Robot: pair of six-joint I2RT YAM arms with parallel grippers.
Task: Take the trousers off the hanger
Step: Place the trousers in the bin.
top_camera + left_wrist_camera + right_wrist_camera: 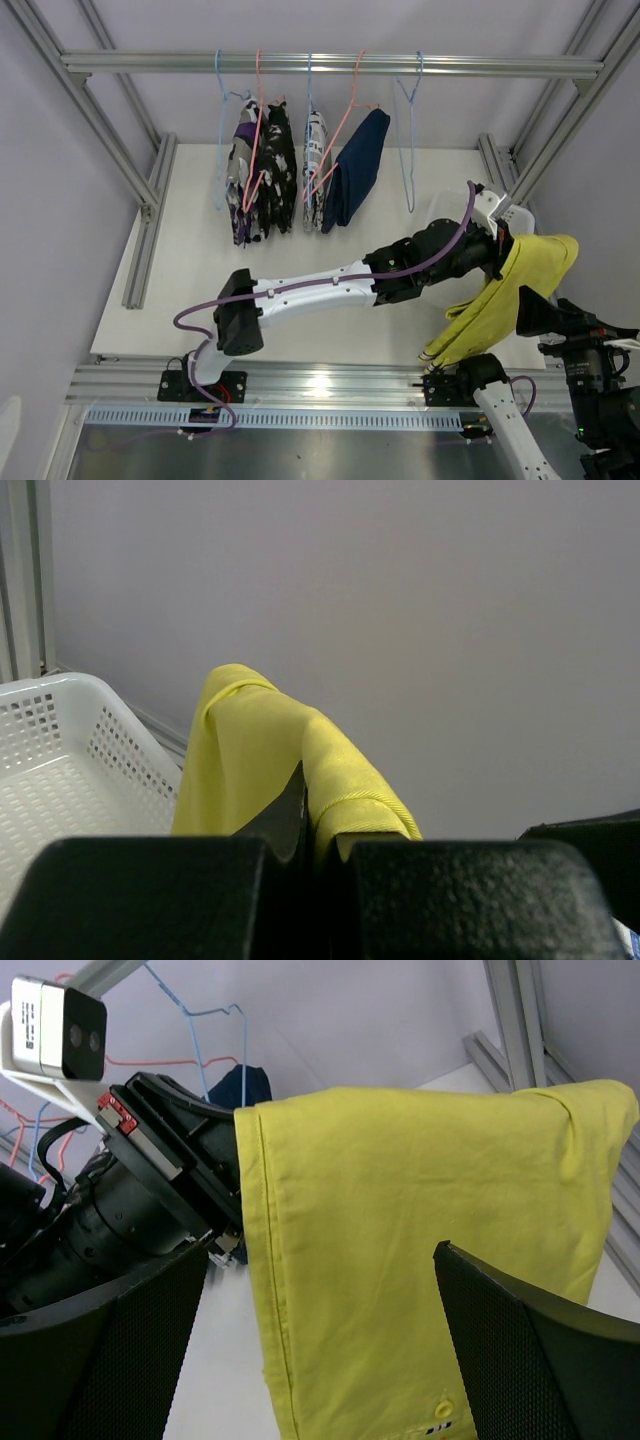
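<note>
I should next move the yellow-green trousers (pixel 512 292) in my left gripper outward and over the white perforated basket (pixel 452 207) and let go of them there, because the basket is open and empty below.
The yellow-green trousers (pixel 512 292) hang folded from my left gripper (pixel 503 248), which is shut on their top fold at the right side of the table. In the left wrist view the cloth (pixel 262 750) is pinched between the closed jaws of the left gripper (pixel 315 815). My right gripper (pixel 540 312) stands open just right of them, and its wrist view shows the yellow cloth (pixel 420 1210) hanging in front of the spread right gripper (pixel 320 1290), apart from its fingers. Navy trousers (pixel 356 165) and patterned trousers (pixel 260 172) hang on hangers from the rail (pixel 330 63).
An empty blue hanger (pixel 408 135) hangs on the rail, right of the navy trousers. A white perforated basket (pixel 60 765) sits below and left of the held cloth. Aluminium frame posts (pixel 150 200) flank the table. The left arm (pixel 320 285) stretches across the table's front.
</note>
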